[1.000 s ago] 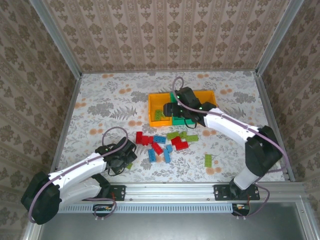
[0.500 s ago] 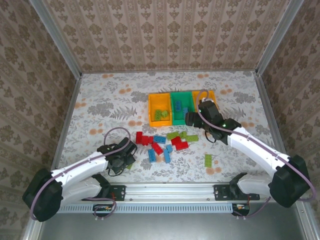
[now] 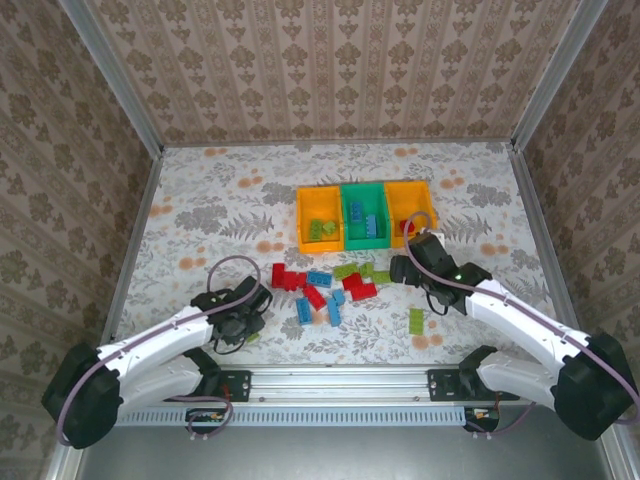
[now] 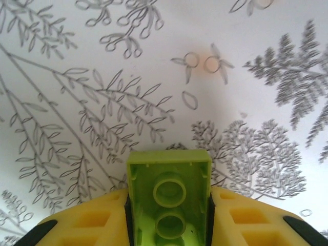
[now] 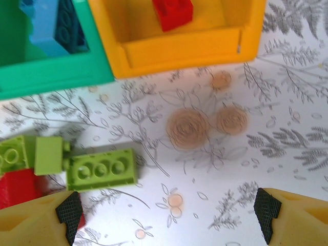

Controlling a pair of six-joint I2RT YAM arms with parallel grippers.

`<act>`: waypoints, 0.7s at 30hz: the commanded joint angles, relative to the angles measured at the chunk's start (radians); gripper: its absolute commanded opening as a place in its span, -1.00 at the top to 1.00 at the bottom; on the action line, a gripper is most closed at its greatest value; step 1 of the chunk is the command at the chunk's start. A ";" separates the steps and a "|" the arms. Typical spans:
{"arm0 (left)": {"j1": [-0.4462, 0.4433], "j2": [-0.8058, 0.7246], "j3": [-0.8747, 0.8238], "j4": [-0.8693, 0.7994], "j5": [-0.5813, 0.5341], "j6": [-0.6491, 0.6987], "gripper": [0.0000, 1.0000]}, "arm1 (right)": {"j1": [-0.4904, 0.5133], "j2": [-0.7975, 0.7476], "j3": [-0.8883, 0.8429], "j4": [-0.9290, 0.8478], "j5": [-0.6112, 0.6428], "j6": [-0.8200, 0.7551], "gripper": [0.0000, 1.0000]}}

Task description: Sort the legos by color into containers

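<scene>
My right gripper draws back over the lone light green lego next and lowers around it, since that lies below and back, apart from the pile.
My left gripper is shut on a light green lego, its hollow underside facing the wrist camera, between the yellow fingers low over the tablecloth. A loose pile of red, blue and green legos lies mid-table. The containers stand behind it: a left orange bin with green legos, a green bin with blue ones, and a right orange bin with a red lego. My right gripper hangs open just right of the pile, near a green lego.
A single green lego lies apart at the front right. Metal rails and patterned walls enclose the floral tablecloth. Bare cloth stretches left of the bins and behind them.
The left gripper has closed on the green lego. The right arm has drawn back from over the bins toward me and now sits right of the pile.
</scene>
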 commanded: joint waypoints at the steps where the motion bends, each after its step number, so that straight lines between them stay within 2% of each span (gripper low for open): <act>1: 0.000 -0.031 0.012 0.127 -0.081 0.056 0.31 | -0.003 -0.046 -0.040 -0.042 0.011 0.036 -0.78; 6: 0.001 -0.022 0.144 0.131 -0.136 0.175 0.32 | 0.006 -0.059 -0.084 -0.045 -0.055 0.050 -0.71; 10: 0.020 0.082 0.306 0.177 -0.144 0.337 0.29 | 0.028 -0.047 -0.112 -0.046 -0.101 0.088 -0.69; 15: 0.063 0.274 0.514 0.314 -0.025 0.561 0.30 | 0.066 0.002 -0.125 -0.063 -0.122 0.144 -0.67; 18: 0.069 0.435 0.680 0.330 0.022 0.689 0.30 | 0.078 0.032 -0.131 -0.067 -0.137 0.164 -0.65; 21: 0.095 0.584 0.814 0.340 0.122 0.747 0.30 | 0.084 0.067 -0.128 -0.079 -0.143 0.172 -0.64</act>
